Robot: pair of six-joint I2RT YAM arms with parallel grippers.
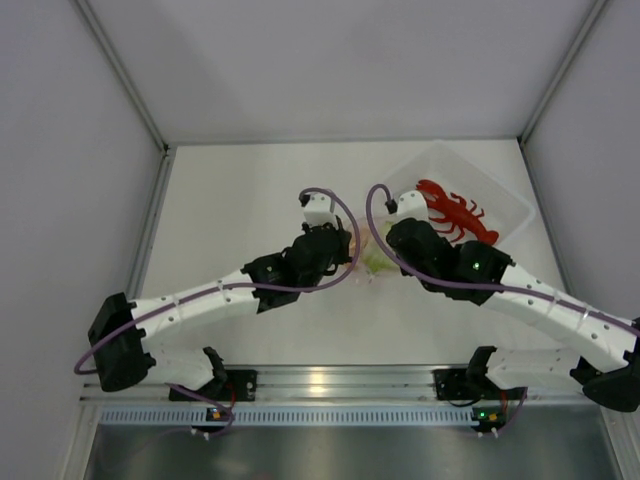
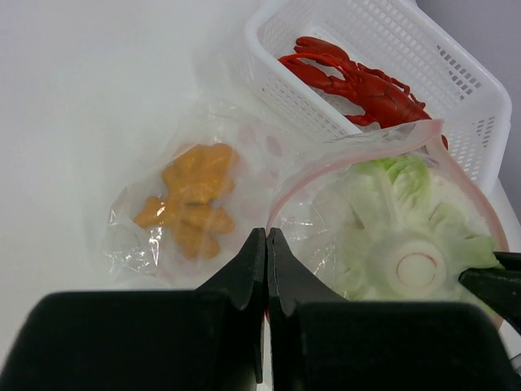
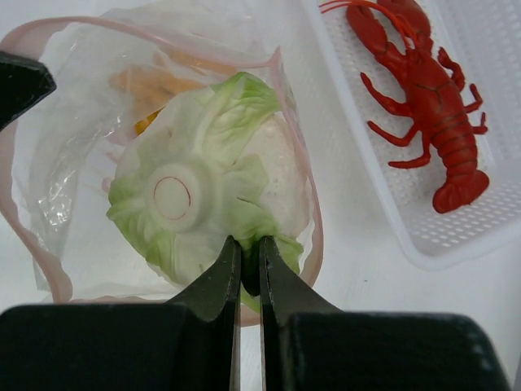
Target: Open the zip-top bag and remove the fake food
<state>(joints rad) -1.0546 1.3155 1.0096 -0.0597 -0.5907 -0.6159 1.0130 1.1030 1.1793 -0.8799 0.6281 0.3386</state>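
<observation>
The vegetable goes up from the bag with my right gripper, outward and down into the basket's far end (image 1: 438, 166) next for its release. The lobster leaves room there.
The zip-top bag (image 2: 244, 138) is held up open, its pink rim spread wide; it also shows in the right wrist view (image 3: 49, 163) and between the two wrists in the top view (image 1: 372, 265). My left gripper (image 2: 267, 232) is shut on the bag's pink rim. My right gripper (image 3: 247, 244) is shut on a leaf edge of the white-and-green vegetable (image 3: 203, 187), which sits in the bag's mouth (image 2: 399, 236). The orange ridged piece (image 2: 191, 199) lies deeper inside the bag. The red lobster (image 1: 458, 212) lies in the white basket (image 1: 515, 205), outside the bag.
The white mesh basket (image 2: 456, 106) stands just behind and right of the bag, close to the right wall. Grey walls enclose the table on the left, back and right. Both arms meet at the table's middle.
</observation>
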